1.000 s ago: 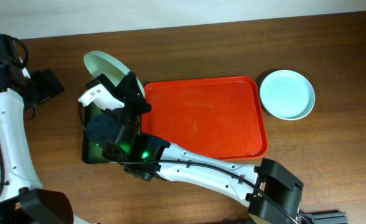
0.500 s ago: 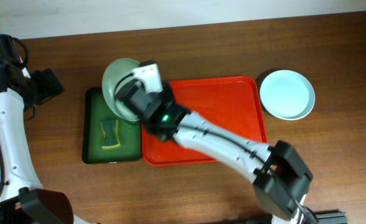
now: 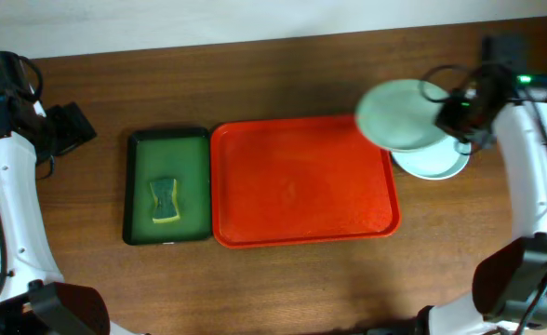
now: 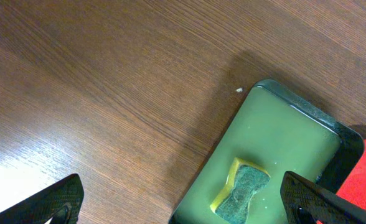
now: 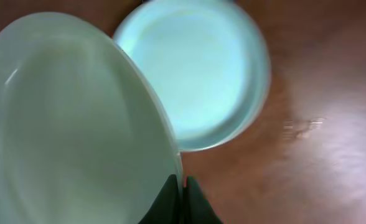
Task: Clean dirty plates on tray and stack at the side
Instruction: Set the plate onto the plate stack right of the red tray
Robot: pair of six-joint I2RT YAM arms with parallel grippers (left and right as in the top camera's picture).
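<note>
Next I will shift my right gripper right in the overhead view, lower and release, as the mint-blue plate [image 3: 437, 160] [image 5: 201, 74] lies below it while the held plate overhangs the tray.
My right gripper [image 3: 452, 112] is shut on the rim of a cream-white plate [image 3: 396, 114] and holds it above the red tray's [image 3: 301, 177] right far corner, partly over a mint-blue plate [image 3: 437, 160] lying on the table right of the tray. In the right wrist view the held plate [image 5: 71, 124] fills the left, pinched by my fingers [image 5: 182, 196], with the mint-blue plate [image 5: 201, 74] beneath. The tray holds no plates. My left gripper [image 4: 183, 199] is open over the table's left, beside the green tray.
A dark green tray [image 3: 167, 186] with a yellow-green sponge [image 3: 165, 200] sits left of the red tray; it also shows in the left wrist view [image 4: 276, 149] with the sponge [image 4: 242, 186]. The left arm [image 3: 13, 177] runs along the table's left edge.
My right arm has swung from the green tray across the red tray to the right, carrying the cream-white plate over to the mint-blue plate. The left arm has not moved.
</note>
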